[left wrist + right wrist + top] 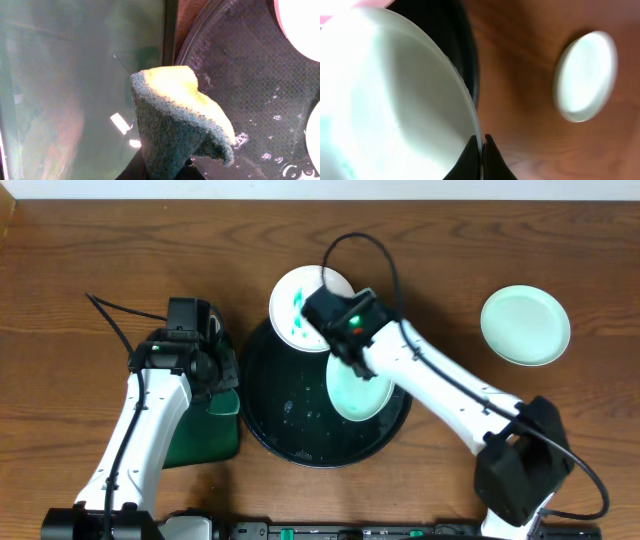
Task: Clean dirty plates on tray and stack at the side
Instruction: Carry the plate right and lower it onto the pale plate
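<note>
The clean plate (525,326) (586,76) lies below my right gripper and to its right in the overhead view, so I will carry the held plate over it, lower and release.
The black tray (275,415) lies mid-table. A white plate with teal smears (298,305) rests on its far rim. My right gripper (346,358) is shut on the rim of a second white plate (358,398) and holds it tilted over the tray; the right wrist view shows its jaws (482,145) on the plate's edge (395,100). A third, clean plate (525,326) lies on the table at the right, also in the right wrist view (585,75). My left gripper (215,370) is shut on a yellow-green sponge (175,115) at the tray's left rim (240,75).
A green rectangular tray (200,440) lies left of the black tray, under my left arm; the left wrist view shows its wet bottom (75,75). Water drops dot the black tray's floor. Bare wooden table surrounds the clean plate.
</note>
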Tool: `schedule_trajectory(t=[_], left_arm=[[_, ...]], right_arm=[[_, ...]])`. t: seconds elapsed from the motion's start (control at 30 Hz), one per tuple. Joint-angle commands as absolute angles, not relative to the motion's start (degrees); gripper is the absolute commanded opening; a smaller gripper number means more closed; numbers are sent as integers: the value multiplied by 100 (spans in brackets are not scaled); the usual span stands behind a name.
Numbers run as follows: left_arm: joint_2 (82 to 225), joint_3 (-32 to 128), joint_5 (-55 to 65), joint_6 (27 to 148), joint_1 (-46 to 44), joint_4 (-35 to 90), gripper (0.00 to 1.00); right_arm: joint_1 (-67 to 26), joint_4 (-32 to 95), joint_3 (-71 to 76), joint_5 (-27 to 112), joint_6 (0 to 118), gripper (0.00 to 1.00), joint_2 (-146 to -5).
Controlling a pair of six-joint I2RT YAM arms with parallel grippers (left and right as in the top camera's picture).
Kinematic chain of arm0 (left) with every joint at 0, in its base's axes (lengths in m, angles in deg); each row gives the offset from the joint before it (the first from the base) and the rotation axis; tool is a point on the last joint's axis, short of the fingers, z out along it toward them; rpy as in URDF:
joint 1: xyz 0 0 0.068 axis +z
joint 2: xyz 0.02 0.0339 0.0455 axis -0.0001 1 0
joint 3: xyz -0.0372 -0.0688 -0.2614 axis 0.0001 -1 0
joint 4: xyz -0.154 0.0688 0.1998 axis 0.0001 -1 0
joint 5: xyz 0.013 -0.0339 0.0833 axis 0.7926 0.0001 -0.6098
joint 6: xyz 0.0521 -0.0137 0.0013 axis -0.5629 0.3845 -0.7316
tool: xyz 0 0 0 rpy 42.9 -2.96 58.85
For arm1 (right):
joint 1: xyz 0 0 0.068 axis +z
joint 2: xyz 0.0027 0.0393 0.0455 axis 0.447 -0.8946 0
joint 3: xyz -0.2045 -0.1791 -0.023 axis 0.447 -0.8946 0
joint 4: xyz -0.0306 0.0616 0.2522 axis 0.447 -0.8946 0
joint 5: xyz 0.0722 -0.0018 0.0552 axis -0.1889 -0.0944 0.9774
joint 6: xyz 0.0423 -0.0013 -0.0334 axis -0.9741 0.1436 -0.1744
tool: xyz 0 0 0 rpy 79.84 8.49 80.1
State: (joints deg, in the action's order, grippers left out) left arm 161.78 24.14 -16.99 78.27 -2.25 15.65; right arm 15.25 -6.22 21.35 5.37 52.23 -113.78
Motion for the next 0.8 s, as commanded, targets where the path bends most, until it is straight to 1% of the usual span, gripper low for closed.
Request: schedule_trajectory(t=[0.0, 0.13, 0.3, 0.63, 0.77], left_arm=[[16127, 2462, -1767, 7792, -194, 1550, 7], [16127, 2462, -1767, 7792, -194, 1543, 7], [16127, 2462, -1767, 7790, -194, 1523, 7], [16130, 2454, -1767, 7792, -194, 1528, 7], [16130, 2454, -1767, 7790, -194, 1526, 8]], right_arm=[[1141, -589, 2476, 1449, 4987, 1, -10926], [526, -589, 2712, 1855, 4983, 1, -10543], [-494, -652, 2769, 2161, 4987, 1, -10196], [-2879, -936, 2622, 2804, 5171, 1, -10441], [-3587, -956, 2620, 2880, 5108, 1, -10626]])
